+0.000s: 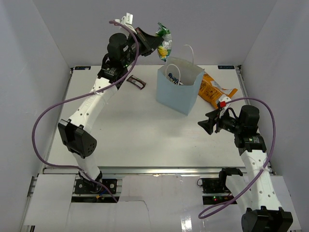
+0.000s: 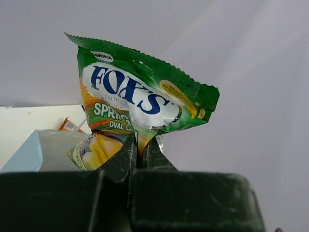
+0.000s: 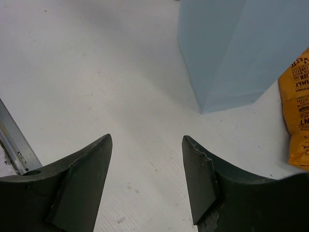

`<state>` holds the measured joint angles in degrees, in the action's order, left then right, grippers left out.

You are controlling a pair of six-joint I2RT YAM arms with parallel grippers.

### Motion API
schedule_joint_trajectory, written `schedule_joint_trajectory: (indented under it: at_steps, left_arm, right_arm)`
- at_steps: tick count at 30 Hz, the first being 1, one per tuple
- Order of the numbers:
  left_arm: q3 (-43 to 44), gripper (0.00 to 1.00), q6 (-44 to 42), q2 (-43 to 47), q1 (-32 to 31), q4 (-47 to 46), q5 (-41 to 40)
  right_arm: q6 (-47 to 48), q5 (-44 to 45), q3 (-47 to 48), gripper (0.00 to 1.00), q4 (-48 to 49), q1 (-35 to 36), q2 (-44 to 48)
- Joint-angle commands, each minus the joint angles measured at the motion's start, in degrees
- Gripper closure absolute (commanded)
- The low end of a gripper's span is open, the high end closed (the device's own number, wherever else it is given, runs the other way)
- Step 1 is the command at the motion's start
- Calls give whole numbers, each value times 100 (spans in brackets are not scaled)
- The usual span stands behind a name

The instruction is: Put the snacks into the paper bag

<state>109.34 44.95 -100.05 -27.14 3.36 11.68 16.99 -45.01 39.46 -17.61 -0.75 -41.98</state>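
I will carry the packet [image 1: 165, 42] to my left gripper's right in the top view, past the bag's rim, and let it go, because the paper bag's opening [image 1: 183, 71] is that way.
My left gripper [image 1: 157, 43] is raised above the far left rim of the light-blue paper bag [image 1: 176, 94]. It is shut on a green and yellow "FOX'S" packet [image 1: 165, 42], which hangs over the bag's edge. In the left wrist view the fingertips [image 2: 126, 151] pinch the packet [image 2: 140, 92] at its lower seam, with the bag [image 2: 43, 150] below. A blue-white bag [image 1: 174, 77] shows inside the paper bag. My right gripper [image 1: 205, 124] is open and empty, low over the table to the bag's right; the right wrist view shows the gripper [image 3: 147, 140] and the bag [image 3: 231, 53].
A large orange bag [image 1: 212, 89] lies behind the paper bag's right side and shows in the right wrist view [image 3: 297, 121]. A dark brown bar [image 1: 136, 82] lies left of the bag. White walls enclose the table.
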Motion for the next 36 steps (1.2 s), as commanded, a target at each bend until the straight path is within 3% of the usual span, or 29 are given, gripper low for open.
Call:
schedule_joint_trajectory:
  at_steps: [1,6,17,18,22,26,30,36]
  left_arm:
    - [649,100,400,-295,-72,-458,97]
    - [1159,100,725,-823,-196,-441,247]
    - [985,99,1191,-1104,-345,147,-210]
    - [941,95,1200,-1096,-354,174,-236]
    - [1079,58,1227,-1218,-354,437,-150]
    - [1484,38,1201,-1359,-354,649,-17]
    - [1608,30,1113,-1324,-354,570,149]
    - [1942,29,359,-1088,-354,587,378]
  right_arm:
    - [41,28,-26,34,258,-30,5]
    - [41,63,-26,34,275,-30,23]
    - [50,159,-18,34,275,-30,84]
    - [50,177,-18,34,284,-30,93]
    - [41,204,-9,34,284,-30,67]
    - [32,186,-9,34,284,-39,102]
    - [23,186,-18,34,293,-109,137]
    - [-38,308,61,34,275,-311,23]
